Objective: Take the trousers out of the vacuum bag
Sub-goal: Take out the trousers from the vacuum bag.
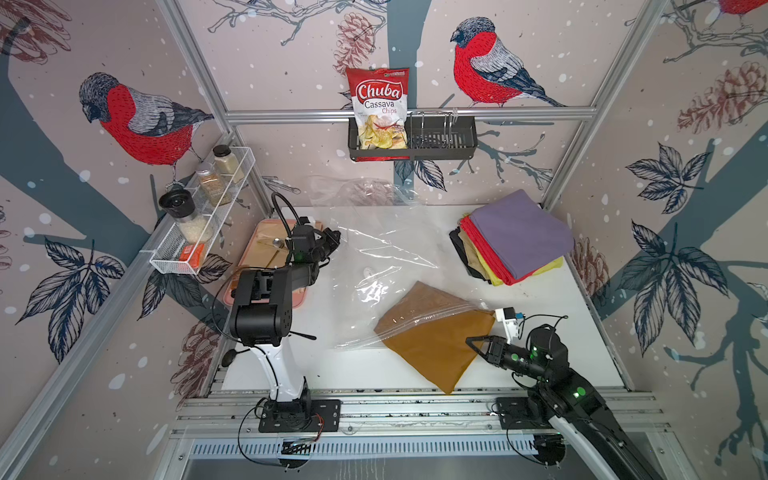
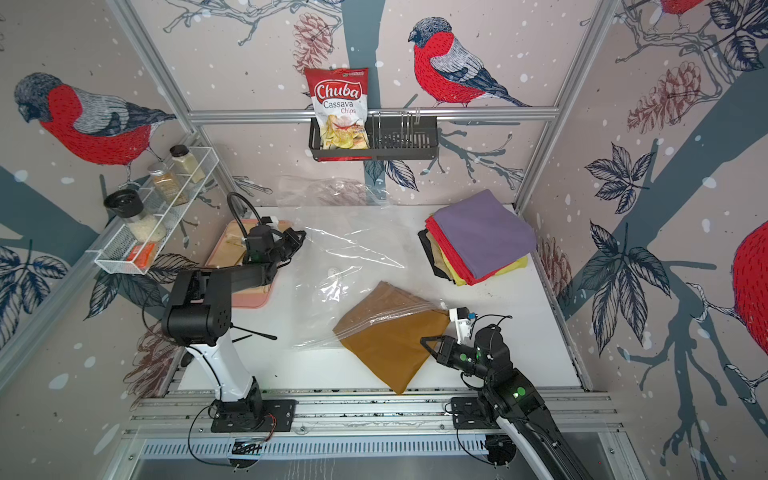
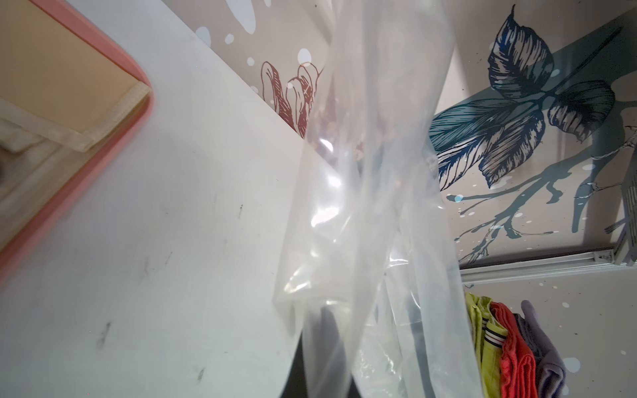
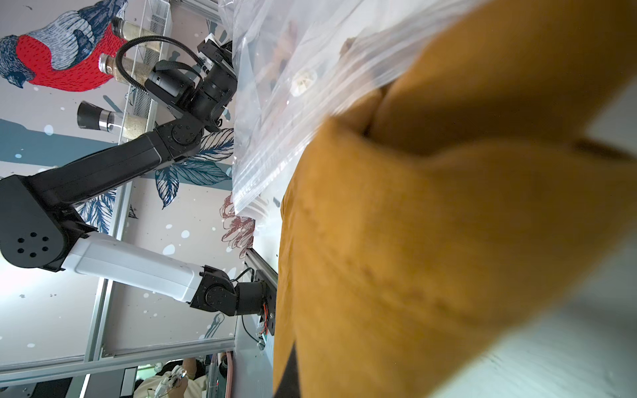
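My left gripper will next pull the bag's edge over the pink tray, away from the mustard-brown trousers (image 1: 432, 353), and release it, as their upper part is still under plastic.
The clear vacuum bag (image 1: 386, 249) lies crinkled across the middle of the white table, seen in both top views. My left gripper (image 1: 334, 240) is shut on the bag's far left edge, the film (image 3: 362, 206) draping over its dark fingers (image 3: 325, 344). Mustard-brown trousers (image 1: 432, 353) lie half out of the bag's zip-strip mouth (image 1: 419, 328), the upper part still under plastic. My right gripper (image 1: 471, 341) is shut on their right edge; the cloth (image 4: 431, 224) fills the right wrist view. More trousers, purple (image 1: 519, 232) over red, yellow, tan and black, are stacked at the back right.
A pink tray (image 1: 227, 296) holding a beige mat sits under the left arm. On the left wall hangs a wire shelf (image 1: 199, 232) with spice jars. A chips packet (image 1: 378, 108) stands in a black basket on the back wall. Aluminium rails (image 1: 415, 401) run along the front edge.
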You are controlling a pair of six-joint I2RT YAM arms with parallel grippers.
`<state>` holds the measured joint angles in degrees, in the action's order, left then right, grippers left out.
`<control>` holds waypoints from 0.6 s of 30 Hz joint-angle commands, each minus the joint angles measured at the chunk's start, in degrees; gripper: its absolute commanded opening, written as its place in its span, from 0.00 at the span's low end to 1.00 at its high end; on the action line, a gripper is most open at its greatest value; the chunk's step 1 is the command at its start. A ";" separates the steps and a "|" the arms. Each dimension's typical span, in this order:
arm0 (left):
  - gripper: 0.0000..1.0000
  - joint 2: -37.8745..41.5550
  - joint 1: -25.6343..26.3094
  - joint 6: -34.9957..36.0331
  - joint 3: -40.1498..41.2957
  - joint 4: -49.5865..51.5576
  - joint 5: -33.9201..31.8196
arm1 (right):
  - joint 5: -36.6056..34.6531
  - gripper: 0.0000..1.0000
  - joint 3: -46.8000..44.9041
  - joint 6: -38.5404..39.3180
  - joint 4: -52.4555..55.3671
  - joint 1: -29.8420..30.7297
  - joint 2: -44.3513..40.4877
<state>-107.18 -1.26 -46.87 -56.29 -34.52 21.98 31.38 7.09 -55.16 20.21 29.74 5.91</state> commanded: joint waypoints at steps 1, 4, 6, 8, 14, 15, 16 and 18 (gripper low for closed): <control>0.00 1.40 -1.01 1.71 -0.48 0.88 -3.21 | 0.36 0.00 0.60 1.55 5.56 0.06 -0.03; 0.00 2.81 -2.11 2.44 -0.48 2.63 -4.54 | -3.45 0.00 2.27 1.60 8.10 -0.02 -0.11; 0.00 3.67 -3.12 2.40 -0.31 2.97 -4.88 | -7.96 0.00 3.97 1.82 10.87 -0.16 -0.11; 0.00 4.29 -3.86 2.34 -0.46 3.47 -5.15 | -9.46 0.00 5.14 2.47 11.97 -0.38 -0.06; 0.00 5.27 -5.06 2.46 -0.31 4.91 -6.22 | -10.49 0.00 8.68 3.64 14.16 -0.73 0.32; 0.00 5.69 -5.46 2.63 -0.23 5.32 -6.99 | -11.62 0.00 9.51 3.98 15.40 -0.73 0.41; 0.00 6.03 -5.92 2.79 -0.13 5.64 -7.41 | -12.51 0.00 10.21 4.21 16.41 -0.73 0.42; 0.00 6.87 -7.23 3.16 -0.13 6.39 -8.21 | -14.21 0.00 11.30 4.53 18.15 -0.71 0.37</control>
<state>-101.51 -7.01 -44.73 -56.29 -27.31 18.09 21.67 16.82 -52.47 36.99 29.12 6.35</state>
